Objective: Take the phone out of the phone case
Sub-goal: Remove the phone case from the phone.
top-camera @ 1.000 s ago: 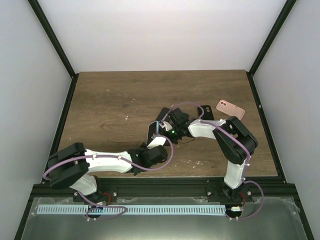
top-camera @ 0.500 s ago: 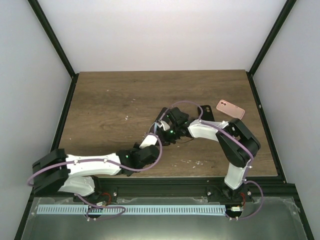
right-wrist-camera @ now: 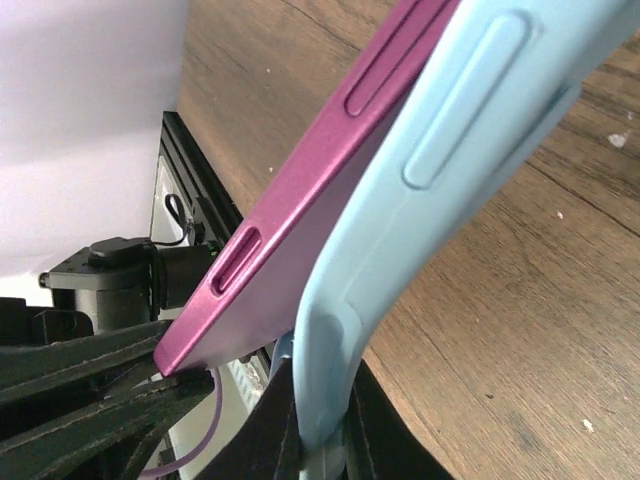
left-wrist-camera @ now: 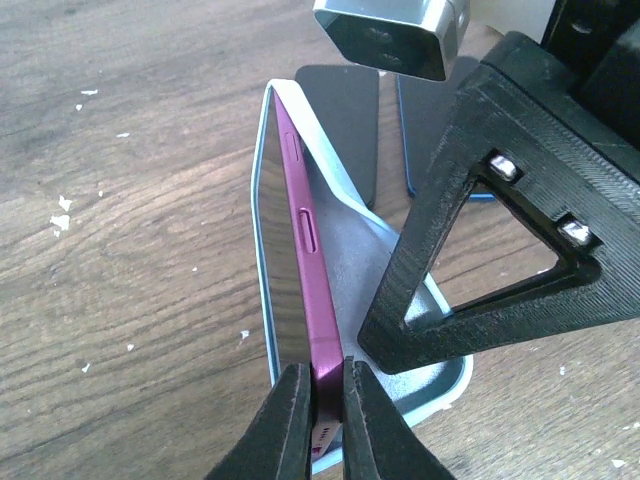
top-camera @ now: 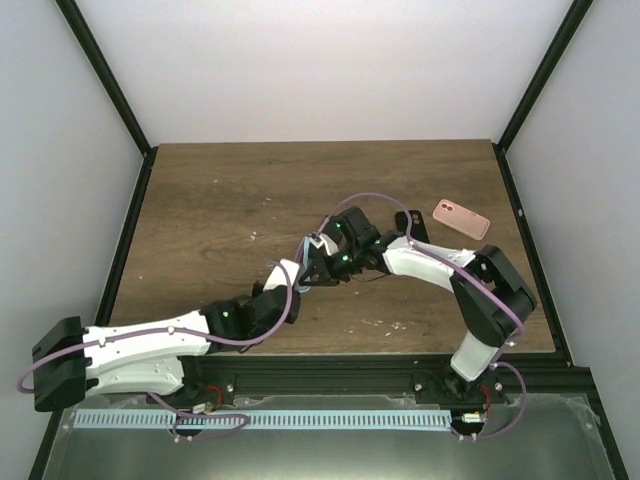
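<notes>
The left gripper should next draw the phone clear, outward and down to release it, since the bare wood [top-camera: 283, 230] [left-wrist-camera: 190, 185] beside the dark flat phone lies outward and below.
A magenta phone [left-wrist-camera: 305, 230] stands on edge, partly peeled out of a light blue phone case [left-wrist-camera: 352, 205]. My left gripper [left-wrist-camera: 322, 375] is shut on the phone's lower corner. My right gripper [right-wrist-camera: 320, 440] is shut on the rim of the case [right-wrist-camera: 440, 170], and the phone [right-wrist-camera: 330, 170] angles away from the case on its left. In the top view both grippers meet at mid-table, the left gripper [top-camera: 303, 268] just below and left of the right gripper [top-camera: 322, 250], with the case [top-camera: 309, 246] a pale sliver between them.
A pink phone [top-camera: 461, 219] lies flat at the back right of the wooden table [top-camera: 220, 220]. A dark flat phone [left-wrist-camera: 345, 110] and a blue-edged one [left-wrist-camera: 430, 140] lie just behind the held phone. The right arm's finger frame [left-wrist-camera: 480, 210] crowds the case.
The left arm has drawn back, carrying its gripper up and left. The phone and case have shifted slightly farther back.
</notes>
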### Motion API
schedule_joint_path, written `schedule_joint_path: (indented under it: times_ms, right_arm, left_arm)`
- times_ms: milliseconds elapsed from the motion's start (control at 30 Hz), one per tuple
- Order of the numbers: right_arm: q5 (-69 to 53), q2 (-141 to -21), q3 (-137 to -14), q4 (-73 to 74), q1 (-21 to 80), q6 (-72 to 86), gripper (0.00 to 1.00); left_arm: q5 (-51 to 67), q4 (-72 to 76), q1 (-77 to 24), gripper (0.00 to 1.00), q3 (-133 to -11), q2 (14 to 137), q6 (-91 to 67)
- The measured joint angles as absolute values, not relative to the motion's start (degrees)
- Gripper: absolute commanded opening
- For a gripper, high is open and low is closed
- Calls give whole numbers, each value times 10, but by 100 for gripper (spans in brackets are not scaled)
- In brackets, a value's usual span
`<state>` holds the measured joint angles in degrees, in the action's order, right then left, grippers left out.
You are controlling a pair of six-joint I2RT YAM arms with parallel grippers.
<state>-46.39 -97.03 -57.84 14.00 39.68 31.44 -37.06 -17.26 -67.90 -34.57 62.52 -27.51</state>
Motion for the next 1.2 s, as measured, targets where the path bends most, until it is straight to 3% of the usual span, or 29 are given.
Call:
schedule_joint_path:
  times_ms: [533, 800, 1000, 1200]
  right_arm:
    - [-439, -895, -581, 165, 388, 216, 1]
    - [-290, -869, -582, 246, 271, 96, 1]
    - [-273, -757, -564, 210, 265, 55, 1]
    - [-243, -650, -457, 114, 191, 6, 1]
  left_arm:
    - [-366, -170, -674, 0, -346, 540, -273]
    - [-431, -236, -628, 0, -328, 467, -269]
    - [-431, -216, -595, 0, -311, 510, -241]
    - [-448, -197, -588, 0, -321, 629, -227]
